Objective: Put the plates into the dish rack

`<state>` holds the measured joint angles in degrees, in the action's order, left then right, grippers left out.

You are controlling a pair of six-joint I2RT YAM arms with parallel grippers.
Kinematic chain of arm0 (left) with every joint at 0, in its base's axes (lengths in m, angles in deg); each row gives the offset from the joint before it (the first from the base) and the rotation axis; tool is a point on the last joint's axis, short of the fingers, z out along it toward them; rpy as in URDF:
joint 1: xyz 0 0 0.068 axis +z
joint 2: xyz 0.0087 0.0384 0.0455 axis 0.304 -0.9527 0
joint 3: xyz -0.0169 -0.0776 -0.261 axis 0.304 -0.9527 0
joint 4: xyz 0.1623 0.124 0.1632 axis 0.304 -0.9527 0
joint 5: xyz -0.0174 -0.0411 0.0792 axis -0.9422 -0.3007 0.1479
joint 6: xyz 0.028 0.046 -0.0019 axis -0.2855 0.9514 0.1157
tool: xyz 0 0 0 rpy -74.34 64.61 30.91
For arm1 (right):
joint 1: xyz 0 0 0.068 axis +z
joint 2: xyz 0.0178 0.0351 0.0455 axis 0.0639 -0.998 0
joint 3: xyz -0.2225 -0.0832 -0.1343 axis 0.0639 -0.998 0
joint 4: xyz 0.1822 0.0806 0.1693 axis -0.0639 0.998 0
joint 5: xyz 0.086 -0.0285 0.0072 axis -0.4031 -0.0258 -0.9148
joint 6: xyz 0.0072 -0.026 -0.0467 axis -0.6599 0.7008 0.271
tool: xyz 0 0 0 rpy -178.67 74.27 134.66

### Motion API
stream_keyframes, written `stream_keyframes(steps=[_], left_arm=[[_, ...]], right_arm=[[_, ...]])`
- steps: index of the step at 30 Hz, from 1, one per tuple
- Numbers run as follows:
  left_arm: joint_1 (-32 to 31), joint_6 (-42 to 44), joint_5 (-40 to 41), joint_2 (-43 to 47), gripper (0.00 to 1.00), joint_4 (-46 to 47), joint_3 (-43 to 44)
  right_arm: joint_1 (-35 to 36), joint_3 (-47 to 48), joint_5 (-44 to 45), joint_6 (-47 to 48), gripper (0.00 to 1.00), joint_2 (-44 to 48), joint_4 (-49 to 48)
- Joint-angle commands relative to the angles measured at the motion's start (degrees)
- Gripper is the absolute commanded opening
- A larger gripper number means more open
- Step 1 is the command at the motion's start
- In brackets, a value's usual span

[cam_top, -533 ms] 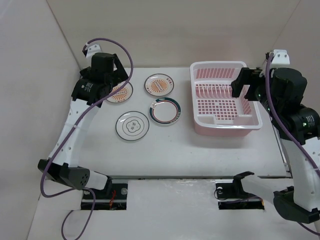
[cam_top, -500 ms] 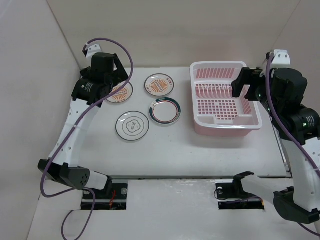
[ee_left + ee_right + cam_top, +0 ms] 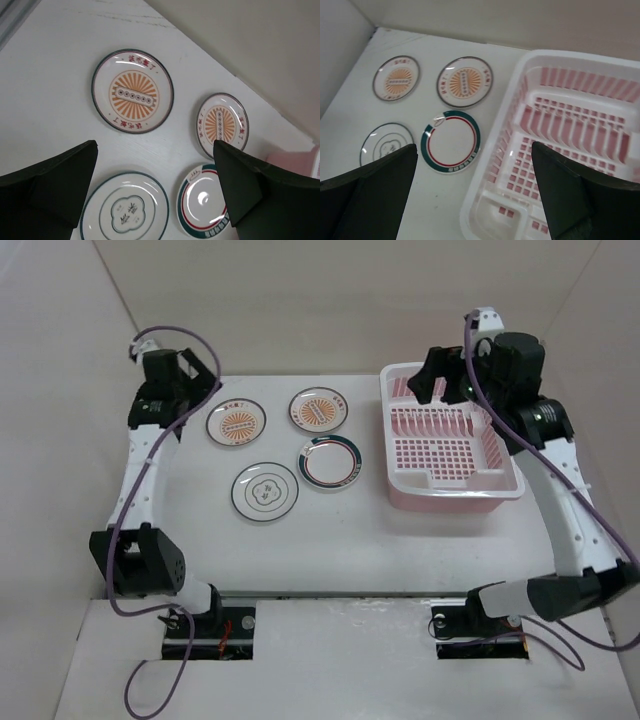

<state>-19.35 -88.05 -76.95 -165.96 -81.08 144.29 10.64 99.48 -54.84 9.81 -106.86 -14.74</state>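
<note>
Next, my left gripper will drop low, tilt toward the closest sunburst plate and close on its rim facing away from the rack point(image 3: 455, 490), since bare table there leaves room.
Four plates lie flat on the white table. The left sunburst plate point(image 3: 236, 423) and the right sunburst plate point(image 3: 319, 410) are at the back. The flower-outline plate point(image 3: 265, 491) and the teal-rimmed plate point(image 3: 330, 462) are in front of them. The pink dish rack point(image 3: 455, 490) stands to their right and holds no plates. My left gripper point(image 3: 195, 370) is open and empty, raised at the back left, left of the left sunburst plate point(image 3: 132, 90). My right gripper point(image 3: 432, 375) is open and empty above the rack's far left corner point(image 3: 555, 54), looking down on the teal-rimmed plate point(image 3: 451, 141).
Beige walls close in the table at the back and on both sides. The left wall stands close behind my left arm. The table's front edge runs just ahead of the arm bases.
My left gripper has drawn back and to the left, off the left sunburst plate. My right gripper has swung left from the rack's right side to its far left corner. The plates have not moved.
</note>
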Motion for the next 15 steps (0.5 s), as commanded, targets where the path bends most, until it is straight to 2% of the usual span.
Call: stream_keyframes(steps=[1,3,5,8,9,12,15], left_arm=[[11.7,-4.4,-15.1,-1.0,1.00,12.1,-7.9],[17.5,-4.9,-18.9,-1.5,1.00,16.4,-11.8],[19.9,-4.2,-20.9,-2.1,1.00,20.7,-17.8],[20.7,-2.6,-24.6,-4.8,1.00,24.2,-22.6],[21.4,-1.8,-28.5,-6.0,1.00,26.9,-23.5],[22.0,-1.8,-33.2,-10.6,0.96,30.7,-25.6],[22.0,-3.5,-34.3,-14.8,0.95,35.4,-26.2]], right_arm=[[0.9,0.9,-17.4,3.1,1.00,-3.3,-10.5],[3.9,0.9,-19.9,5.2,1.00,-4.0,-10.5],[6.9,0.0,-17.2,7.8,1.00,-4.7,-10.0],[8.2,-1.1,-17.2,9.0,1.00,-5.4,-11.0],[8.2,-1.1,-18.0,9.0,1.00,-5.4,-11.0],[8.2,0.1,-21.3,9.0,1.00,-6.8,-11.0],[8.7,2.0,-23.6,7.9,1.00,-8.3,-11.5]])
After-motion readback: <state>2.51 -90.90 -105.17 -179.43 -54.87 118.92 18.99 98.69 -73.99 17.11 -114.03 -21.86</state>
